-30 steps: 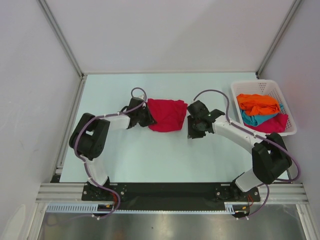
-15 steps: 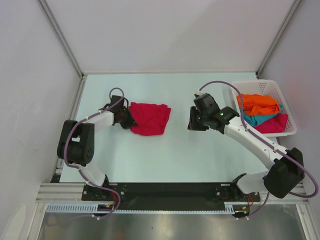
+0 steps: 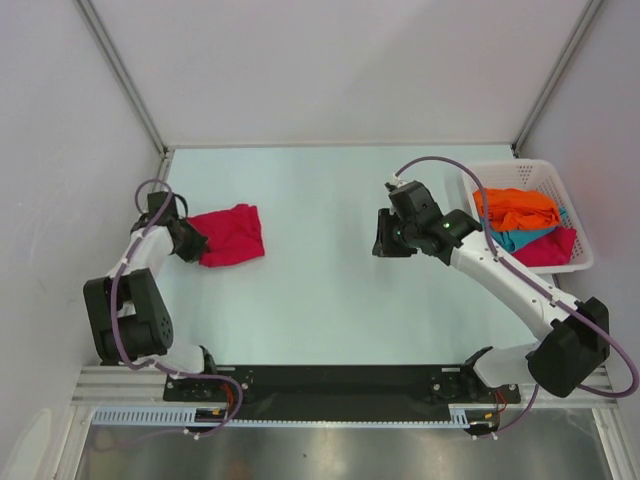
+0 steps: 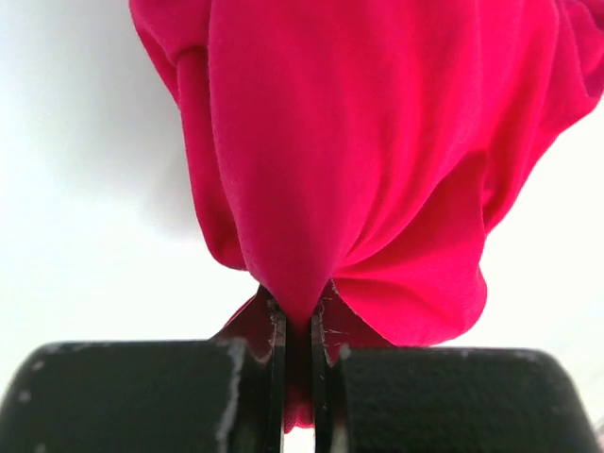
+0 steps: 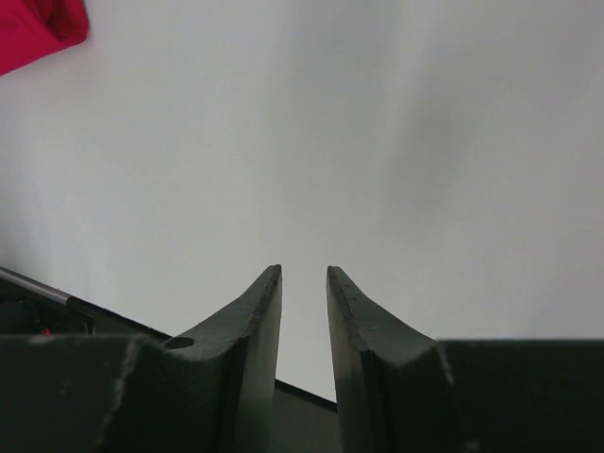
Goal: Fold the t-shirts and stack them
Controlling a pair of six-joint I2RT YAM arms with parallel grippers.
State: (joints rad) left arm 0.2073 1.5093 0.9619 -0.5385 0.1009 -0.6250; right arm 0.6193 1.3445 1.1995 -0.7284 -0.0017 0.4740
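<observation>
The crimson t-shirt (image 3: 232,234) in my left gripper drags back and left in the top view next, for release on the tabletop's side strip (image 3: 177,280), since that's bare.
A crimson t-shirt (image 3: 232,234) lies bunched on the left side of the table. My left gripper (image 3: 192,243) is shut on its left edge. In the left wrist view the red cloth (image 4: 359,142) is pinched between the two fingers of the gripper (image 4: 299,311) and spreads away from them. My right gripper (image 3: 382,236) hangs over the table's middle right, open, with nothing between its fingers (image 5: 304,274). A corner of the crimson t-shirt (image 5: 33,28) shows at the top left of the right wrist view. An orange t-shirt (image 3: 515,207), a teal one (image 3: 510,240) and another crimson one (image 3: 555,248) lie in the basket.
The white slatted basket (image 3: 525,170) stands at the back right against the wall frame. Metal frame posts and white walls close in the left, back and right sides. A black rail with both arm bases runs along the near edge (image 3: 330,380).
My left arm has swung left, dragging the crimson t-shirt from the table's middle to the left side. My right gripper rose, staying over the same part of the table.
</observation>
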